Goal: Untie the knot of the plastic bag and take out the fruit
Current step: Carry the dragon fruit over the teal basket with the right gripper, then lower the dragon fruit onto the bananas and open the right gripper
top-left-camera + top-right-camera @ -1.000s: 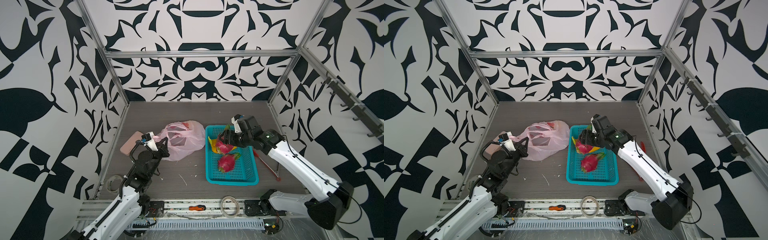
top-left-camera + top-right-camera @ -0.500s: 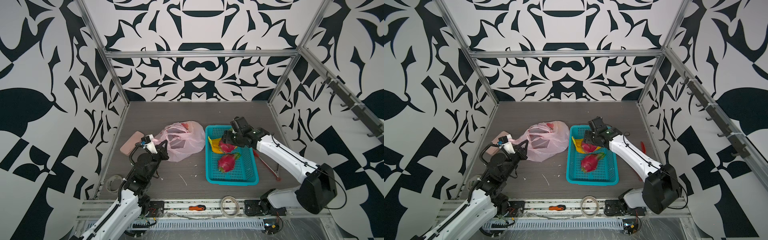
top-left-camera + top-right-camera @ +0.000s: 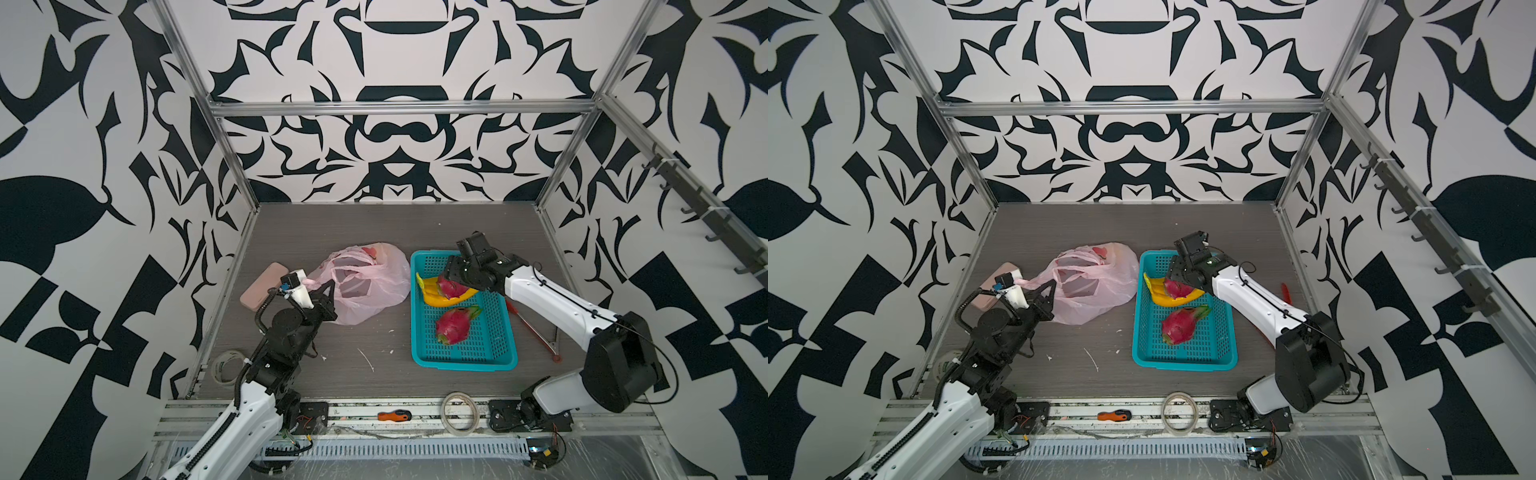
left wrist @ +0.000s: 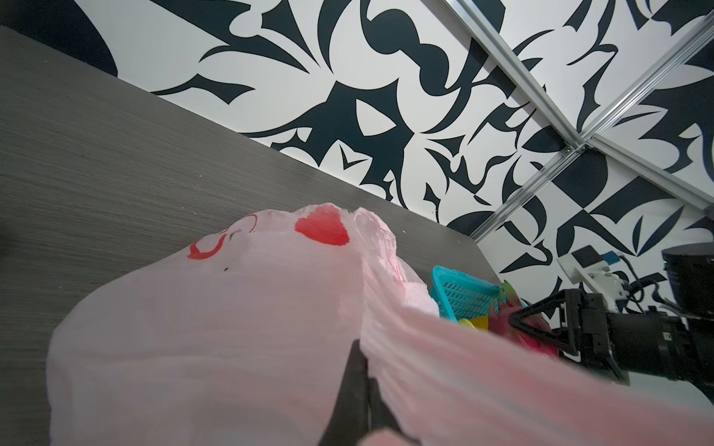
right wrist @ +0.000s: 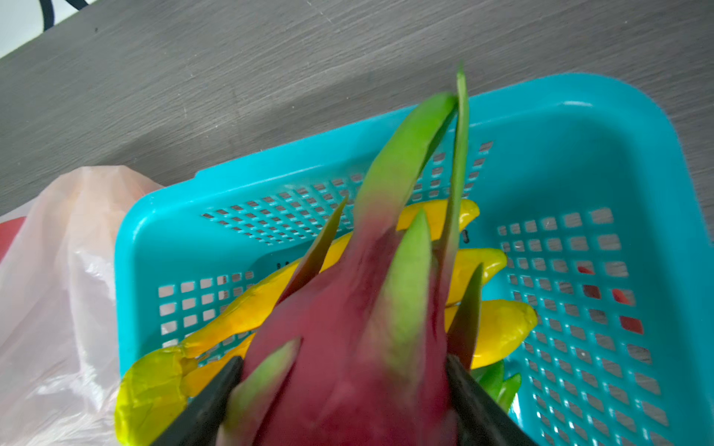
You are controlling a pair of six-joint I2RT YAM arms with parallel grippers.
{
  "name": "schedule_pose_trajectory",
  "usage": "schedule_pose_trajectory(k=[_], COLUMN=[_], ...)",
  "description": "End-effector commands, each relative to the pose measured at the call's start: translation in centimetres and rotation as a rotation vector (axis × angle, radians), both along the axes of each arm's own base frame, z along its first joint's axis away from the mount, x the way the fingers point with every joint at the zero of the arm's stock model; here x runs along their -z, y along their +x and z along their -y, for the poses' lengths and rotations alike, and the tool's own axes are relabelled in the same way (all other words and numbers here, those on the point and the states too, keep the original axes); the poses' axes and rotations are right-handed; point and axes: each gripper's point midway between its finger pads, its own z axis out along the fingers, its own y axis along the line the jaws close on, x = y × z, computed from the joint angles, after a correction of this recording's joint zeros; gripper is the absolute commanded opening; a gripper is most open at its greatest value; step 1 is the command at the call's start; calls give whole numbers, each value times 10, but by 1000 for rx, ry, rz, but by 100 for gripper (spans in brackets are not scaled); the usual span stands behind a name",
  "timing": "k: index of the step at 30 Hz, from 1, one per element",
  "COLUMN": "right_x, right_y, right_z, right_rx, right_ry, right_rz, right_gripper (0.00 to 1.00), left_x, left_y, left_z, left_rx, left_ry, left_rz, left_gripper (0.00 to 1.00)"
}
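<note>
The magenta dragon fruit [image 3: 1175,286] already hangs inside the teal basket's rim, so my right gripper should next lower it onto the yellow bananas and let it go there.
The pale-pink plastic bag [image 3: 365,282] [image 3: 1096,282] lies slack and open-mouthed on the grey table. My left gripper [image 3: 330,291] [image 4: 361,359] is shut on one stretched handle at the bag's near left side. No knot shows in any view. My right gripper [image 3: 451,282] [image 5: 344,370] is shut on a magenta dragon fruit [image 5: 347,309] [image 3: 1175,286]. It holds the fruit just above the yellow bananas [image 3: 434,297] [image 5: 498,328] at the far end of the teal basket [image 3: 461,361]. A second dragon fruit [image 3: 455,324] [image 3: 1179,324] lies in the basket's middle.
A pink flat case [image 3: 266,284] lies left of the bag by the side rail. A red-handled tool [image 3: 532,328] lies right of the basket. Two tape rolls [image 3: 457,409] [image 3: 226,365] and an orange screwdriver [image 3: 392,414] sit at the front edge.
My right gripper has sunk towards the bananas while the dragon fruit stays gripped over the basket's far end. My left gripper keeps its hold and has barely moved.
</note>
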Motion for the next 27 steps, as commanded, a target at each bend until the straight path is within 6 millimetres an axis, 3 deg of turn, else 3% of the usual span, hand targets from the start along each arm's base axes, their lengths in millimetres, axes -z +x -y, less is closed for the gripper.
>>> schedule_pose_trajectory(k=[1, 6, 16, 27], right_x=[-8, -4, 7, 11], right_y=[6, 7, 12, 17], right_z=[5, 11, 6, 2], right_rx=[43, 72, 77, 82], right_ry=[6, -20, -5, 2], right_rz=[45, 52, 35, 29], right_gripper=[15, 23, 43, 54], left_x=[11, 11, 13, 12], left_y=[-3, -2, -1, -2], left_z=[2, 3, 5, 6], left_rx=[12, 17, 25, 30], left_ry=[3, -2, -6, -2], left_rz=[-25, -24, -31, -27], left_gripper=[0, 0, 0, 0])
